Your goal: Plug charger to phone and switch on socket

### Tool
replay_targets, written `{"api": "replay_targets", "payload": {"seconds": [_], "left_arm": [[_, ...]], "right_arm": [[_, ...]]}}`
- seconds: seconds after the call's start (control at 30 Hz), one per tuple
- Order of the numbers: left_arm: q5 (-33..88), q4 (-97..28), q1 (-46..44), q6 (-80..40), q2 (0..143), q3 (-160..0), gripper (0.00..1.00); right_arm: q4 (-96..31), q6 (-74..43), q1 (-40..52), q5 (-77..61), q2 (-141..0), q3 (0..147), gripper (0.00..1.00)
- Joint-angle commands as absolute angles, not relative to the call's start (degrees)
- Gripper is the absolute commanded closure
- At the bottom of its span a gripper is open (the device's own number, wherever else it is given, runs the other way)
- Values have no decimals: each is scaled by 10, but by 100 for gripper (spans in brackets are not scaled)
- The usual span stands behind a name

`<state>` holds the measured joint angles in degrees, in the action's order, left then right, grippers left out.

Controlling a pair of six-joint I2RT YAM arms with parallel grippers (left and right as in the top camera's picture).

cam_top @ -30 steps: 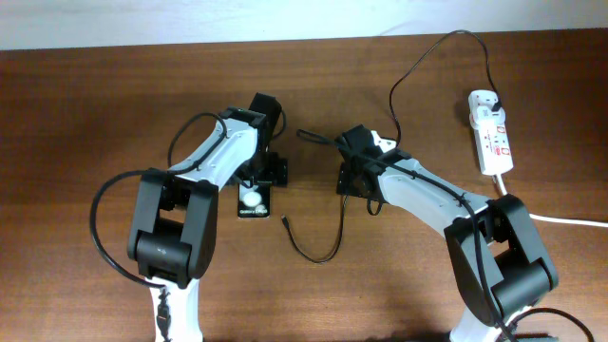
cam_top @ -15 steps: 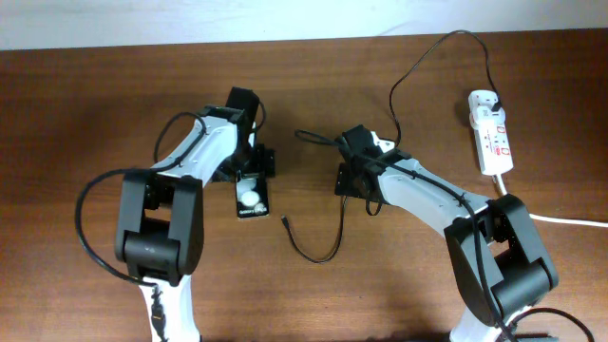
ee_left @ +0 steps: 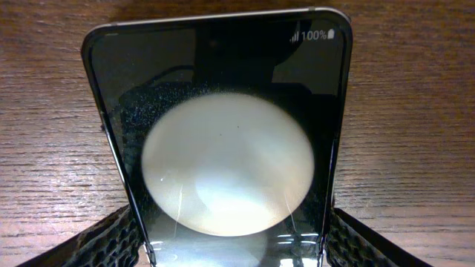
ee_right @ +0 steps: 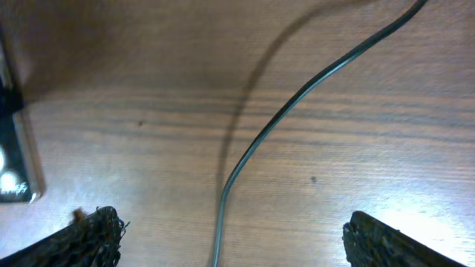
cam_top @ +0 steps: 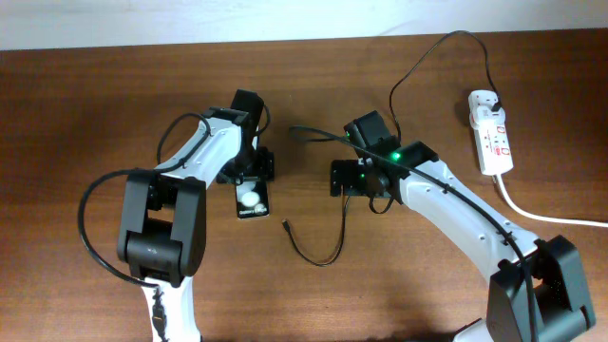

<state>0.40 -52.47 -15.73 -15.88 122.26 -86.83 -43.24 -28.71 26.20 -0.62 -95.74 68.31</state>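
Note:
My right gripper turns sideways next and moves left in the overhead view onto the near part of the phone's long edge by the charger, since that part is bare.
The black phone (cam_top: 252, 201) lies flat on the wooden table, and its glossy screen (ee_left: 223, 163) fills the left wrist view. My left gripper (cam_top: 251, 175) (ee_left: 237, 248) straddles the phone's far end, with a finger against each long edge. The thin black charger (cam_top: 328, 249) runs from its plug in the white socket (cam_top: 492, 138) across the table, and its tip (cam_top: 285, 225) lies loose to the right of the phone. My right gripper (cam_top: 353, 180) (ee_right: 237, 245) hovers open above the charger (ee_right: 297, 96), touching nothing. The phone's corner (ee_right: 15, 163) shows at the left of that view.
The socket's thick white cord (cam_top: 541, 217) trails off to the right edge. The charger arches far back near the table's rear edge (cam_top: 456, 34). The phone and the charger's loose end lie in front of the grippers.
My left gripper shifted left over the phone's end and its fingers closed in onto the phone's sides. The right arm lifted and changed pose, its gripper staying open over the cable.

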Motion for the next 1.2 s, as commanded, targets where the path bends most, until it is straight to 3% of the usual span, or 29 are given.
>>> {"api": "replay_targets", "payload": {"seconds": [0.0,0.13,0.23,0.27,0.5,0.93,1.0,1.17], "left_arm": [[29,-534,-173,-173,1258,-840,18],[28,-532,-174,-184,1258,-837,18],[37,-528,-174,-184,1258,-837,24],[56,-528,-172,-179,1258,-837,29],[300,-534,-117,-42,1258,-852,33],[362,-550,-97,-12,1258,-852,30],[362,-547,-97,-12,1258,-852,30],[362,-545,-97,-12,1258,-852,30]], "right_arm": [[-425,-230,262,-107,-958,686,1],[-427,-212,262,-143,-959,685,1],[-424,-195,262,-184,-959,685,1],[-416,-174,262,-217,-959,684,1],[-363,-137,263,-359,-962,669,1],[-110,-257,324,-349,-1096,617,1],[-81,-261,331,-349,-1111,617,10],[-59,-343,331,-278,-1112,617,17]]}}
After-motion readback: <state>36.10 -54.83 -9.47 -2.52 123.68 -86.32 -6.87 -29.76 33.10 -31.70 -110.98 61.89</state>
